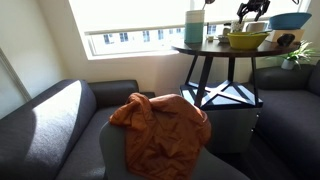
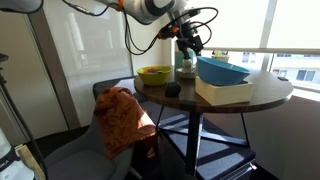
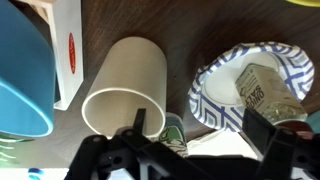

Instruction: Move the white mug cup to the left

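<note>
The cup's opening leaves room to straddle the cup's side by the blue-patterned plate, so next my gripper needs to move down over the cup's rim there, with one finger going into the opening.
In the wrist view a plain cream-white cup (image 3: 125,85) stands on the dark round table (image 3: 180,60), seen from above with its mouth open. My gripper (image 3: 205,128) hangs open over the table. Its left finger is at the cup's near rim and its right finger is over a blue-patterned plate (image 3: 215,100). Nothing is between the fingers. In both exterior views the gripper (image 1: 252,10) (image 2: 187,45) hovers above the table's back part. I cannot make out the white cup there.
A blue bowl (image 3: 20,80) (image 2: 222,72) and a white box (image 3: 68,45) lie left of the cup. A salt bottle (image 3: 265,90) lies on the plate. A small green-printed cup (image 3: 172,132) stands close by. A yellow bowl (image 1: 246,39) (image 2: 153,74) and a teal cylinder (image 1: 195,22) are on the table.
</note>
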{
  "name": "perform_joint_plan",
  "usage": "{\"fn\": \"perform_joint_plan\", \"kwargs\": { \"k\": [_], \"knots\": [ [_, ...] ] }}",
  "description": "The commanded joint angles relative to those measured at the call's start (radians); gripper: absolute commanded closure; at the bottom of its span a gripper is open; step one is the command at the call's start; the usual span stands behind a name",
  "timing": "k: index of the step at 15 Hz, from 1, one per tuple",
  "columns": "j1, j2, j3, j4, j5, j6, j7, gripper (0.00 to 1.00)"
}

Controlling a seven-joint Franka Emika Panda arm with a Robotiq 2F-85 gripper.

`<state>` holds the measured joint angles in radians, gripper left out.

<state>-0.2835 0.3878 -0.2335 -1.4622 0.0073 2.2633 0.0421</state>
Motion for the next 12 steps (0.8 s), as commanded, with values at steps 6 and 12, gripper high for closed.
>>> {"fn": "perform_joint_plan", "kwargs": {
  "k": [6, 12],
  "knots": [
    [-0.029, 0.080, 0.013, 0.055, 0.055, 0.024, 0.018, 0.62],
    [-0.027, 0.088, 0.002, 0.082, 0.042, 0.037, 0.065, 1.00]
  ]
}}
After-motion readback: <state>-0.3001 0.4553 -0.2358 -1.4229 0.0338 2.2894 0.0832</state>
